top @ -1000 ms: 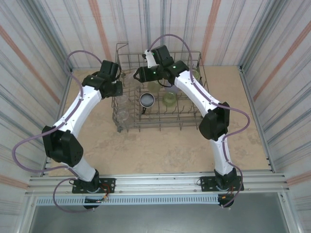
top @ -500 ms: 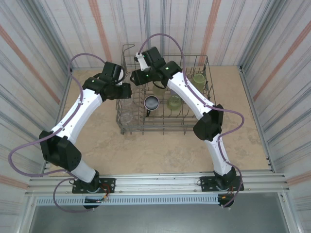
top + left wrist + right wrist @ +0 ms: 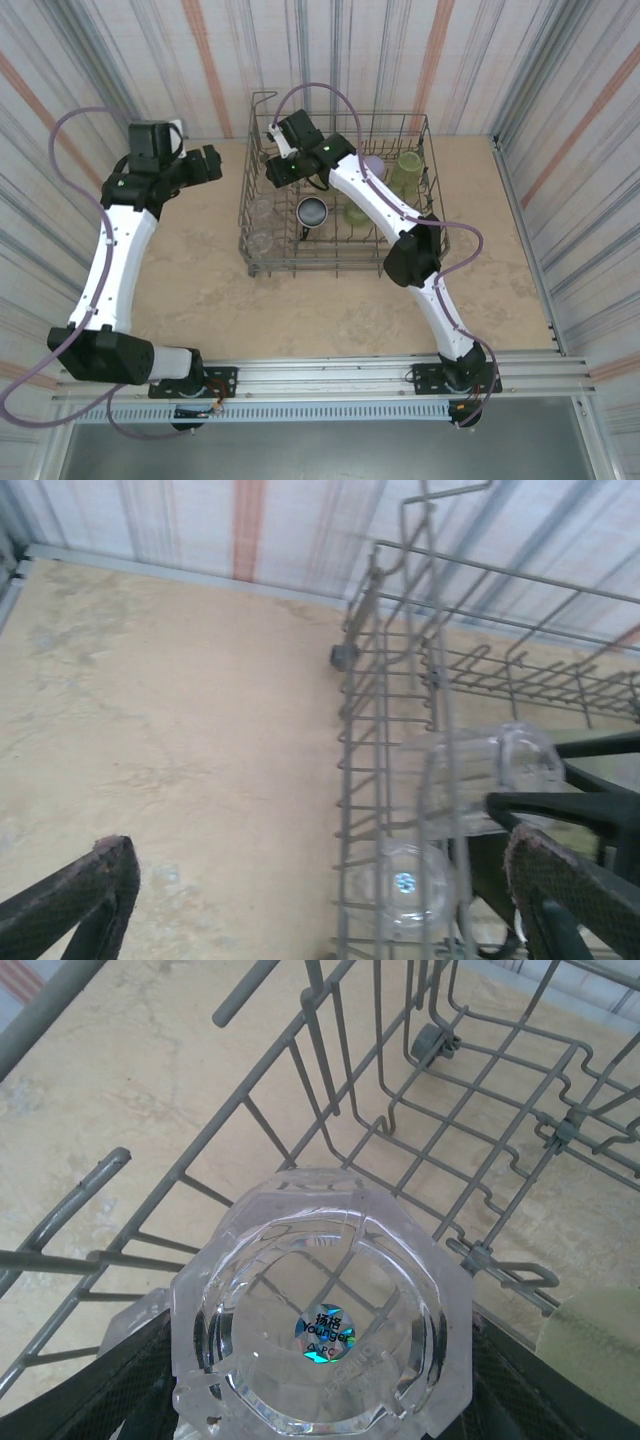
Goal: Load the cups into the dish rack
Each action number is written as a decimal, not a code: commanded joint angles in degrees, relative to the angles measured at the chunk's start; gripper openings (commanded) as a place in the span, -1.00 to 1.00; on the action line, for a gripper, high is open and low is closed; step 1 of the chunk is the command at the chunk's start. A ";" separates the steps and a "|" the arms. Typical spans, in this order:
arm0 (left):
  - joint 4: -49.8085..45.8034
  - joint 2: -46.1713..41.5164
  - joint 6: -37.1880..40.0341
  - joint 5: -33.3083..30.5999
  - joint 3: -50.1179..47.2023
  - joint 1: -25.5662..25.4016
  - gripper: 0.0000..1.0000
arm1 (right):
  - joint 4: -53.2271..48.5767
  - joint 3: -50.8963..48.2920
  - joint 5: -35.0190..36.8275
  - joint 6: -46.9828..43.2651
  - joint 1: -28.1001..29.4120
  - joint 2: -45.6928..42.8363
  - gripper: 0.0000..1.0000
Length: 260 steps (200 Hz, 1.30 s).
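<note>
The rack's wire bottom below is empty, so the robot's right gripper needs to lower the cup it is holding toward the rack's side wires, beside the standing clear cup, and let it go.
The grey wire dish rack (image 3: pixel 432 190) stands at the back middle of the table. My right gripper (image 3: pixel 270 172) hangs over its left end, shut on a clear cup (image 3: pixel 320 1310) whose stickered base faces the wrist camera. My left gripper (image 3: pixel 207 165) is open and holds nothing, over bare table left of the rack (image 3: pixel 350 780). Inside the rack are two clear cups (image 3: pixel 260 225), a dark cup with a shiny rim (image 3: pixel 311 211), a lavender cup (image 3: pixel 372 165) and yellow-green cups (image 3: pixel 406 170). The left wrist view has two clear cups (image 3: pixel 405 885) behind the rack's side wires.
Striped walls close the table on three sides. Bare tabletop lies left, right and in front of the rack. A wire loop (image 3: pixel 262 100) rises at the rack's back left corner. A yellow-green cup (image 3: pixel 590 1330) sits close to the held cup's right.
My left gripper opened and drew back to the left. My right gripper carried its clear cup leftward over the rack.
</note>
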 commanded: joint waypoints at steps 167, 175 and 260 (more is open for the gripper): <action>6.24 -0.12 -0.85 11.22 -9.06 7.33 0.97 | 1.98 4.66 6.21 -5.38 2.64 7.64 -0.06; 6.30 -0.10 -0.98 11.30 -9.07 7.28 0.97 | 1.86 4.76 6.06 -5.38 2.59 7.83 0.04; 6.11 0.26 -0.94 11.32 -8.90 7.35 0.97 | 0.66 7.66 3.39 -4.09 2.61 8.12 0.72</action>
